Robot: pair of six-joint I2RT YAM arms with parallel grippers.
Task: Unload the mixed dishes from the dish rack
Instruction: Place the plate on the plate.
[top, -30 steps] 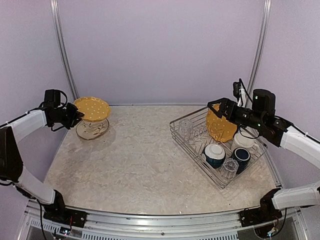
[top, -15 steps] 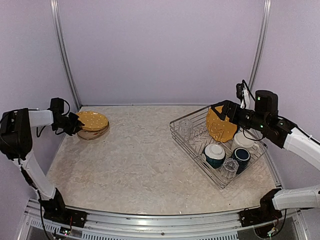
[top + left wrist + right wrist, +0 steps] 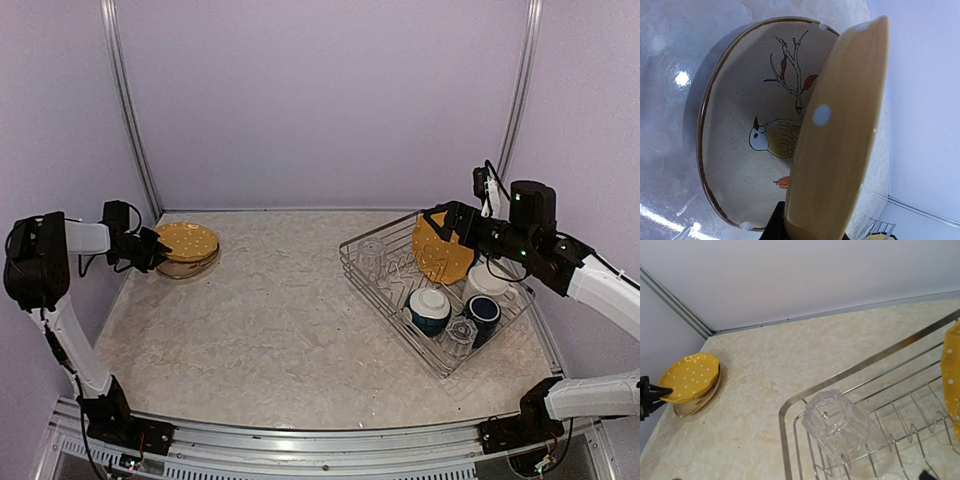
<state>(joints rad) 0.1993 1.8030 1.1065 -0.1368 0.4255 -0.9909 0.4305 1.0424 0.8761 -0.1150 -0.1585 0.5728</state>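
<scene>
The plate stands upright in the dish rack's wires, so I will turn my right gripper downward and lower it onto the second orange plate's upper rim (image 3: 468, 252).
My left gripper (image 3: 150, 248) is shut on the rim of an orange white-dotted plate (image 3: 187, 240) at the far left. The plate is tilted and rests over the cream floral plate (image 3: 185, 266). In the left wrist view the orange plate (image 3: 840, 140) stands edge-on above the cream plate (image 3: 735, 130) with its bird and branch. My right gripper (image 3: 440, 222) is open above the back of the dish rack (image 3: 385, 297), beside a second orange plate (image 3: 440, 252) standing in the tines. The rack also holds a clear glass (image 3: 837, 425), a teal bowl (image 3: 430, 308), a navy mug (image 3: 483, 312), a cream mug (image 3: 488, 282) and a second glass (image 3: 459, 333).
The rack sits at the right, angled toward the back wall. The two stacked plates lie near the left wall and its metal post (image 3: 130, 120). Marbled tabletop (image 3: 280, 310) lies between them.
My left gripper has lowered the orange dotted plate onto the cream plate. My right gripper has shifted slightly right above the rack.
</scene>
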